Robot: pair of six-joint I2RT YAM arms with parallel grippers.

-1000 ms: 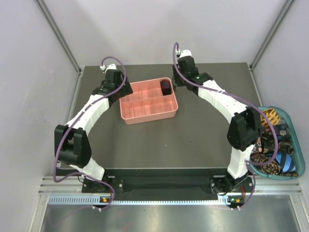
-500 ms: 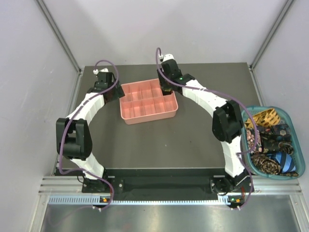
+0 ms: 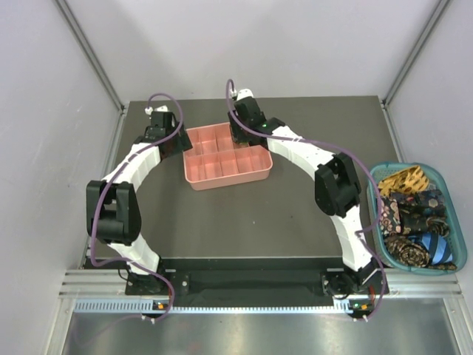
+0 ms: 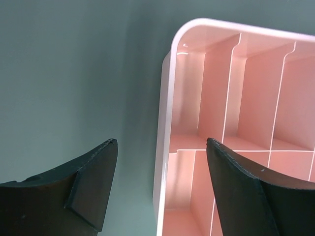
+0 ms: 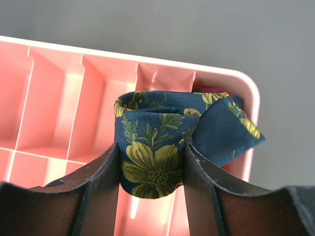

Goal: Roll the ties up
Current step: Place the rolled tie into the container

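I will move my right gripper down into the tray's back section (image 5: 165, 77) below the gripper's fingers and let go of the navy tie, since the corner section beside it is already full.
A rolled navy tie with yellow flowers (image 5: 152, 157) sits pinched between the fingers of my right gripper (image 5: 151, 169), its loose end sticking out to the right. It hangs over the back compartments of the salmon-pink grid tray (image 5: 54, 98). From above, the right gripper (image 3: 241, 137) is over the tray's (image 3: 229, 183) far middle. My left gripper (image 4: 161, 142) is open, its fingers straddling the tray's left rim (image 4: 165, 98) near the far-left corner, holding nothing. More ties (image 3: 414, 214) lie heaped in the teal basket.
The teal basket (image 3: 452, 194) stands off the table's right edge beside the right arm's base. The tray's compartments seen in the left wrist view hold nothing. Dark tabletop (image 3: 244, 222) lies between the tray and the arm bases.
My right arm swung left along the tray's far side, carrying the rolled tie from the far-right corner to the middle. The left gripper shifted slightly left and to the front, at the tray's far-left corner.
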